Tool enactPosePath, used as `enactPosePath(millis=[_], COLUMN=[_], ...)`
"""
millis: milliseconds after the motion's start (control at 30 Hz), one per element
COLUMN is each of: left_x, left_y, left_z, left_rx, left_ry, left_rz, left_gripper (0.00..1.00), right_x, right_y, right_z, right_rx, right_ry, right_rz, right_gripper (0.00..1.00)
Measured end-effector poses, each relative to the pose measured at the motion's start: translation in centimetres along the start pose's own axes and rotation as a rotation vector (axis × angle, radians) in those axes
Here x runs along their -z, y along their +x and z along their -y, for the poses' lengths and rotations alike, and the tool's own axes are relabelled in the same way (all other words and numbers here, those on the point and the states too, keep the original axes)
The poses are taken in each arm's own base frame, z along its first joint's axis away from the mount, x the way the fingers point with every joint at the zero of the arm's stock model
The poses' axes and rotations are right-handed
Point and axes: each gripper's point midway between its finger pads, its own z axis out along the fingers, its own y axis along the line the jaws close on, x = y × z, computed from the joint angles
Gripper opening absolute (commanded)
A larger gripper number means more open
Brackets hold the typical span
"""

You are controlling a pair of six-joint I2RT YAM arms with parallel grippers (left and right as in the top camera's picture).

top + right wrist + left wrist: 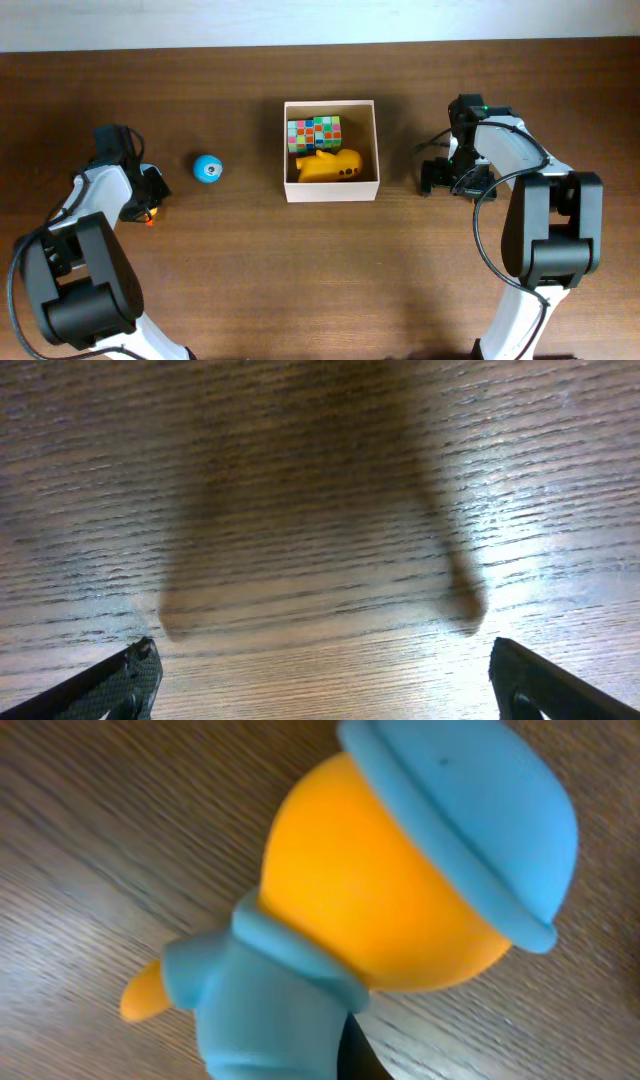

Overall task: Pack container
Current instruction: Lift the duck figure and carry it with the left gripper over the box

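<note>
My left gripper lifts the orange and blue toy figure next and crosses right in the overhead view to the right end of the yellow toy in the container. It then lowers and releases the figure.
The container, a square white-walled box, sits mid-table and holds two multicoloured cubes and a yellow toy. My left gripper is low over the table at the far left, closed around an orange and blue toy figure that fills the left wrist view. One dark finger shows against the toy's blue body; the other is hidden. Only an orange bit of the toy shows from overhead. My right gripper is open and empty over bare wood, to the right of the container.
A small blue ball lies on the wooden table between my left gripper and the container. Both arm bases stand at the front edge, left and right.
</note>
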Motion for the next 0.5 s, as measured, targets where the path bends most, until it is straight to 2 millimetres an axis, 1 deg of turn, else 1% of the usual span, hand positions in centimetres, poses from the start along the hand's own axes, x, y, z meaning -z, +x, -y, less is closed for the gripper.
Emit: enactPosePath(millis=[133,267,333,400,433,500], left_x=[0.4,1.8,3.3,5.3,6.4,9.6], left_y=[0.5,-0.3,-1.3,-2.3,-2.9,-4.2], left_z=[0.7,2.5,3.7,4.8,5.3,6.7], left_rx=[-0.001,-0.016,-0.043,-0.075,-0.097,-0.152], left_ry=[0.042,0.134,0.2,0.263,0.291,0.353], left_rz=[-0.037,-0.051,-0.036,-0.008,0.014,0.081], left_gripper=[0.02,0.02,0.02,0.02,0.02,0.02], right_x=[0.0,0.0,0.0,0.0,0.0,0.0], right_y=[0.0,0.0,0.0,0.0,0.0,0.0], right_z=[0.0,0.0,0.0,0.0,0.0,0.0], right_rx=[0.0,0.0,0.0,0.0,0.0,-0.001], right_ry=[0.0,0.0,0.0,0.0,0.0,0.0], right_rz=[0.0,0.0,0.0,0.0,0.0,0.0], right_gripper=[0.99,0.99,0.99,0.99,0.99,0.99])
